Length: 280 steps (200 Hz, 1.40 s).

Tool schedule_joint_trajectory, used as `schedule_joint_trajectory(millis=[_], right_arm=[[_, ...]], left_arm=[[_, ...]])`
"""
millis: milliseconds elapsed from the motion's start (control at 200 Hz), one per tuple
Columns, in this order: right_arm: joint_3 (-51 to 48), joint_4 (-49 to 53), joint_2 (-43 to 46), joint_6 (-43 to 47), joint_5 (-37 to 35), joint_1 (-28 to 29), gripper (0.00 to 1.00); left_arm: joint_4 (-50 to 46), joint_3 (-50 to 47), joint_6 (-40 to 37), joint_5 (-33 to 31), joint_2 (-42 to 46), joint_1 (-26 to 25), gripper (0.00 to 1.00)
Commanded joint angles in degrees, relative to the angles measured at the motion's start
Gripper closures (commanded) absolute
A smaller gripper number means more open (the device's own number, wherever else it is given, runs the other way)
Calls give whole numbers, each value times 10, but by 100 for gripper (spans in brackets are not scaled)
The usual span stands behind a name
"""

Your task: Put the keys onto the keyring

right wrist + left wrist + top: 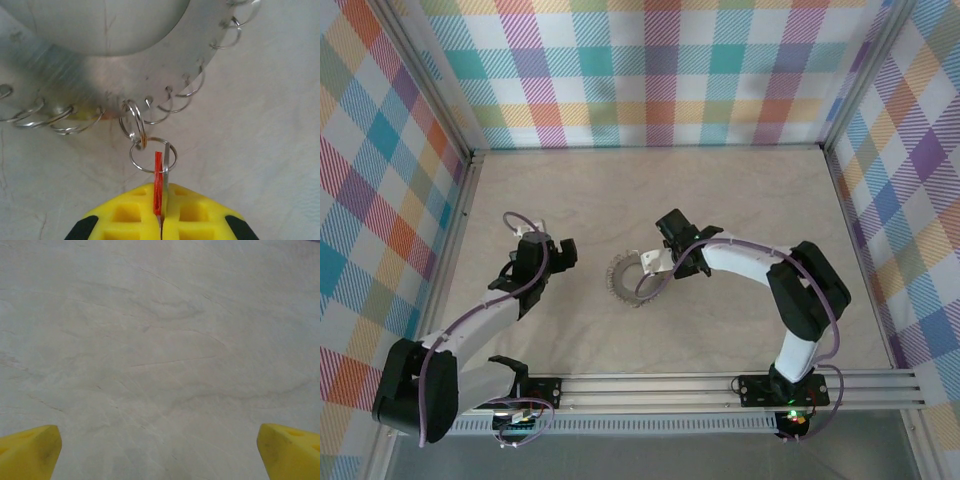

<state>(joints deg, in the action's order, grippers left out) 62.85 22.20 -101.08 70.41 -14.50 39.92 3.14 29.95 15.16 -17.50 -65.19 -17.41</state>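
Observation:
A split ring (152,155) links the red-tagged key into the keyring, so I should next ease my right gripper away from the keyring's rim and release the key on the tabletop beside it.
The keyring (623,278) lies flat in the middle of the table, a silvery wreath with small wire loops all round its rim (100,70). My right gripper (657,263) sits at its right edge, its yellow fingers (200,215) shut on a plain metal key (158,172) and a red tag, which stand edge-on. A small split ring (152,155) passes through the key and links into a loop (134,122) on the keyring's rim. My left gripper (560,250) hovers left of the keyring, apart from it. Its yellow fingertips (30,450) stand wide open over bare table.
The pale tabletop (740,200) is walled by plaid panels with metal posts (470,160) at the back corners. A slotted aluminium rail (670,385) carrying both arm bases runs along the near edge.

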Motion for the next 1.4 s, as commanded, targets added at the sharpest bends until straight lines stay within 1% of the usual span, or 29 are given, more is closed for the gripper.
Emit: schedule_joint_trajectory(millis=[0, 140, 230, 280, 305, 390, 435, 605, 715, 775, 870, 890, 955, 975, 995, 1005, 1010, 1015, 1020, 1025, 1030, 1040, 1145, 1195, 1230, 1285, 1290, 1360, 1395], right_arm=[[-7, 17, -7, 7, -3, -20, 100], [-15, 39, -10, -7, 15, -48, 100], [-29, 43, -18, 1, 8, -63, 100], [-33, 43, -20, 2, 9, -70, 96], [-31, 47, -23, 1, 10, -72, 91], [-12, 89, -38, -3, 7, -78, 83], [0, 110, -46, -8, 3, -79, 80], [5, 135, -25, -29, 8, -83, 79], [-4, 143, 17, -39, 12, -87, 77], [-13, 147, 46, -40, 18, -90, 76], [-28, 149, 102, -54, 45, -96, 73], [-32, 149, 116, -59, 52, -98, 72], [-50, 143, 160, -76, 75, -104, 63], [-56, 140, 174, -82, 84, -106, 56], [-62, 135, 188, -89, 94, -110, 54], [-65, 132, 197, -92, 99, -111, 50], [-67, 131, 201, -95, 102, -112, 45], [-68, 129, 204, -98, 104, -113, 27], [-70, 127, 207, -100, 107, -114, 15], [-72, 125, 212, -103, 110, -115, 7], [-73, 123, 215, -106, 112, -116, 3], [-76, 120, 222, -112, 118, -120, 1], [-120, 50, 311, -208, 185, -162, 0], [-157, -16, 358, -274, 205, -189, 0], [-193, -78, 390, -338, 211, -209, 0], [-265, -190, 438, -444, 191, -233, 0], [-278, -214, 448, -461, 184, -237, 0], [-374, -346, 497, -558, 133, -257, 0], [-415, -398, 519, -602, 93, -264, 0]], left_arm=[[8, 26, -20, 40, -14, 8, 0], [10, 35, -30, 49, -28, 8, 0], [15, 45, -56, 70, -43, 8, 0], [14, 52, -72, 74, -53, 8, 0], [12, 57, -76, 76, -57, 8, 0], [9, 67, -112, 88, -68, 8, 0], [6, 72, -122, 79, -75, 8, 0], [13, 76, -134, 20, -82, 8, 0], [28, 65, -159, 5, -79, 8, 0], [41, 52, -164, -16, -74, 8, 0], [85, 24, -168, -38, -72, 8, 0], [95, 19, -171, -39, -72, 8, 0], [117, 8, -178, -43, -74, 8, 0], [121, 6, -179, -46, -75, 8, 0], [125, 4, -180, -47, -76, 8, 0], [128, 2, -180, -48, -75, 8, 0], [129, 1, -181, -48, -76, 8, 0], [130, 0, -181, -48, -75, 8, 0], [131, -1, -181, -48, -74, 8, 0], [133, -2, -181, -48, -75, 8, 0], [135, -2, -182, -48, -74, 8, 0], [139, -5, -184, -48, -75, 8, 0], [179, -29, -206, -37, -75, 8, 0], [193, -34, -208, -44, -82, 9, 0], [199, -35, -209, -44, -86, 9, 0], [220, -40, -210, -32, -93, 10, 0], [220, -42, -211, -30, -93, 10, 0], [266, -57, -220, 8, -101, 11, 0], [283, -62, -217, 10, -108, 11, 0]])
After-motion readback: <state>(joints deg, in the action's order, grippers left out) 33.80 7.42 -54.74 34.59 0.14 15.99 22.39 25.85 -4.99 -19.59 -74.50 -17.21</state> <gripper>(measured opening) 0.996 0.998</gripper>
